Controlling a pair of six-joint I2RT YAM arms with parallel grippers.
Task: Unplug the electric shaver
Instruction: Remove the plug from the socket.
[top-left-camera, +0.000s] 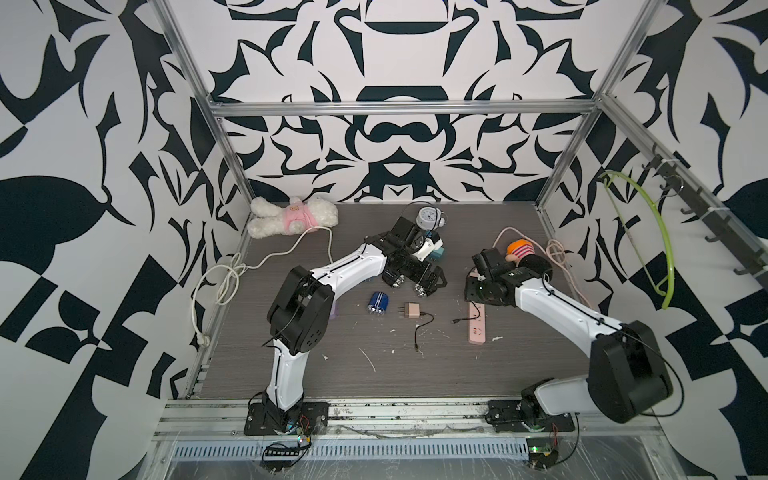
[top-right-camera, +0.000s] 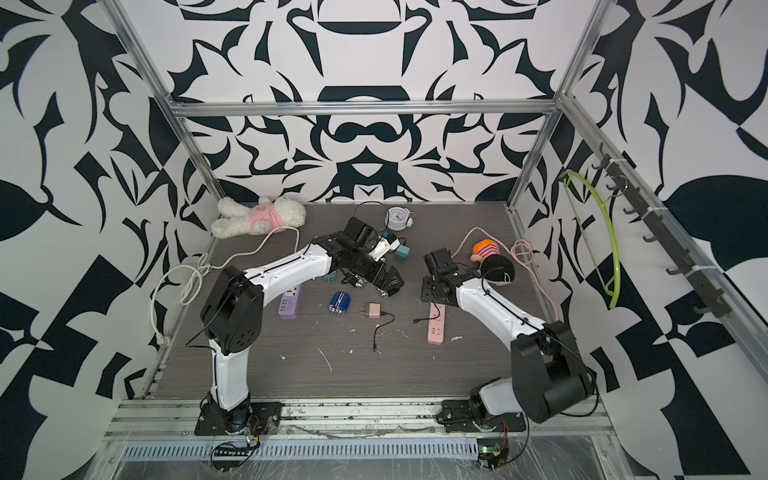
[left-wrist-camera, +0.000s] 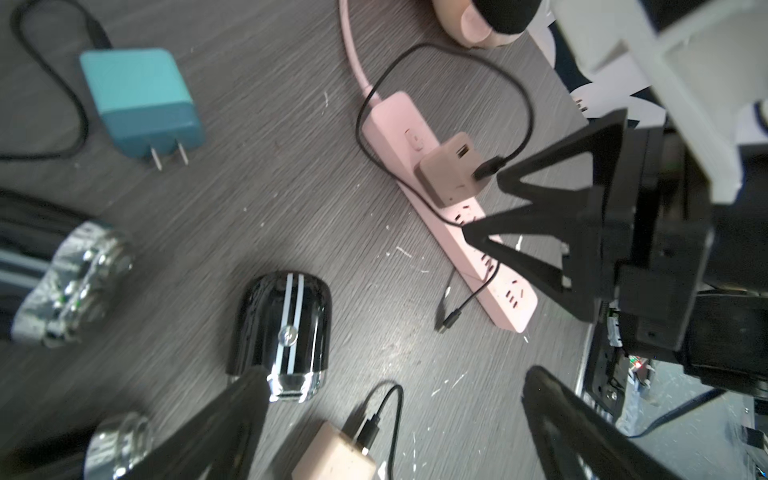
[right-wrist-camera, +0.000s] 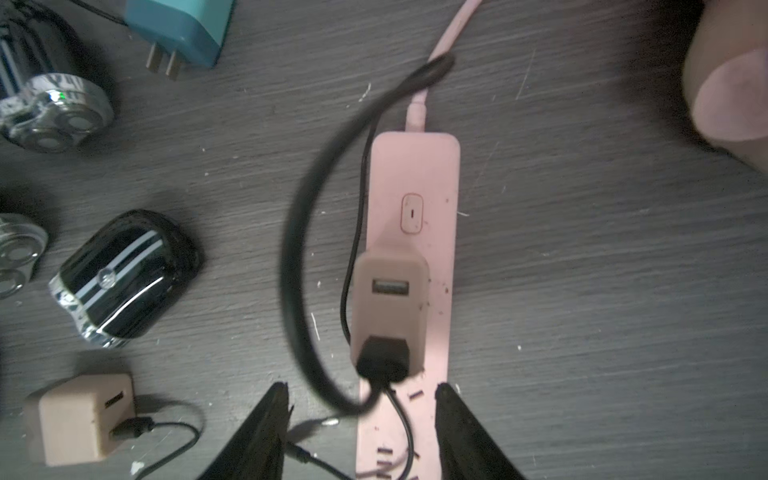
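Note:
The right gripper moves outward and down next, its open fingers straddling the beige adapter's body (right-wrist-camera: 390, 316), because it is still plugged into the pink power strip (right-wrist-camera: 415, 174).
The striped electric shaver (top-left-camera: 377, 304) (right-wrist-camera: 124, 278) lies on the table with no cable showing in it. A beige adapter (right-wrist-camera: 390, 307) (left-wrist-camera: 451, 174) is plugged into the pink power strip (right-wrist-camera: 415, 174) (top-left-camera: 477, 330). Its black cable (right-wrist-camera: 299, 257) loops round to a free end (right-wrist-camera: 330, 422) on the table. My right gripper (right-wrist-camera: 365, 415) (left-wrist-camera: 484, 203) hangs open just above the strip beside this adapter, holding nothing. My left gripper (left-wrist-camera: 395, 436) (top-right-camera: 390, 284) is wide open over a second, loose beige adapter (left-wrist-camera: 336, 457) (top-left-camera: 411, 311) next to the shaver.
Two more shavers with silver heads (right-wrist-camera: 50, 112) (left-wrist-camera: 70, 282) lie under the left arm. A teal adapter (left-wrist-camera: 141, 99), a purple power strip (top-right-camera: 289, 303), an alarm clock (top-left-camera: 428, 217), a white plush toy (top-left-camera: 291, 216) and a doll (top-left-camera: 521, 251) lie around.

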